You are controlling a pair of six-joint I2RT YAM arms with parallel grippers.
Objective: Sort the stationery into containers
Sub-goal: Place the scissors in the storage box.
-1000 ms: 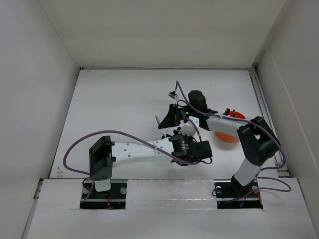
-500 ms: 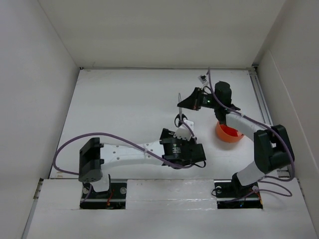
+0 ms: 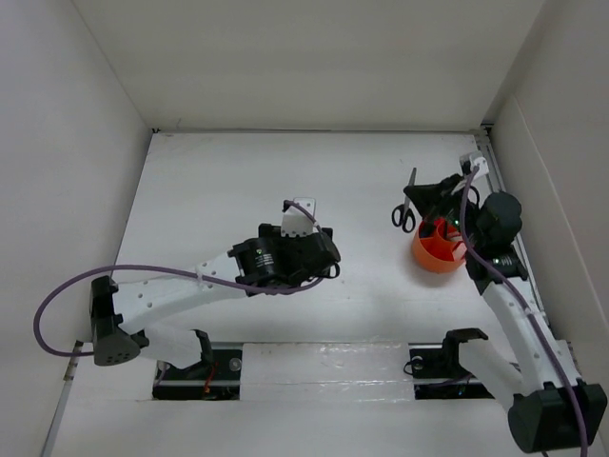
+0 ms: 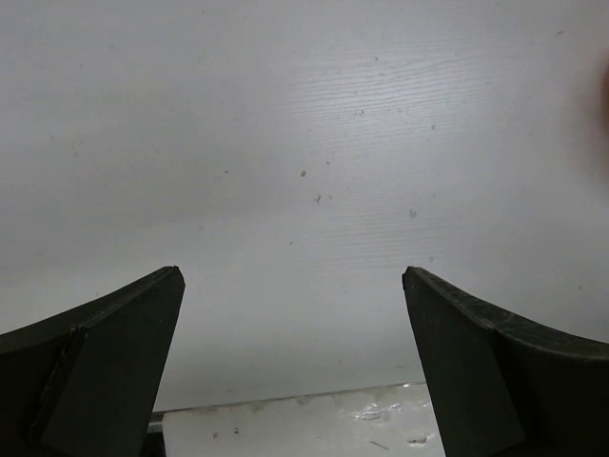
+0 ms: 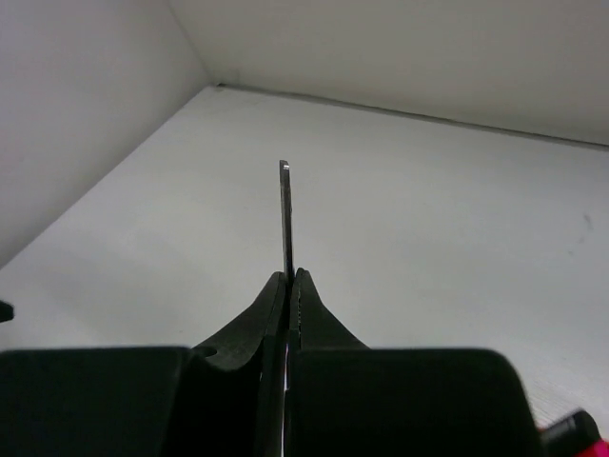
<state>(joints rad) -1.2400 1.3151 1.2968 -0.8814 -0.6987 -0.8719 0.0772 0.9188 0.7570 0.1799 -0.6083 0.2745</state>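
I should move my right gripper to the right in the top view and turn the scissors over the orange cup's opening (image 3: pixel 441 242), then let them go, because they are still hanging beside it.
My right gripper (image 3: pixel 422 197) is shut on the black-handled scissors (image 3: pixel 403 213), which hang in the air just left of the orange cup (image 3: pixel 436 255). The handles point down and the blade tip points toward the back wall. In the right wrist view the thin blade (image 5: pixel 285 214) sticks out past the right gripper (image 5: pixel 293 278), whose jaws are pressed together on it. Red stationery (image 3: pixel 449 230) stands inside the cup. My left gripper (image 3: pixel 301 211) is open over bare table near the middle. The left gripper (image 4: pixel 291 276) holds nothing between its wide-apart fingers.
White walls enclose the table on the left, back and right. The cup sits close to the right rail (image 3: pixel 497 181). A pink-tipped item (image 5: pixel 582 433) shows at the bottom right corner of the right wrist view. The left arm's purple cable (image 3: pixel 57 309) loops out past the table's left edge.
The left gripper opened and drew back to the left. The right arm carried the scissors from the table's middle to just left of the cup.
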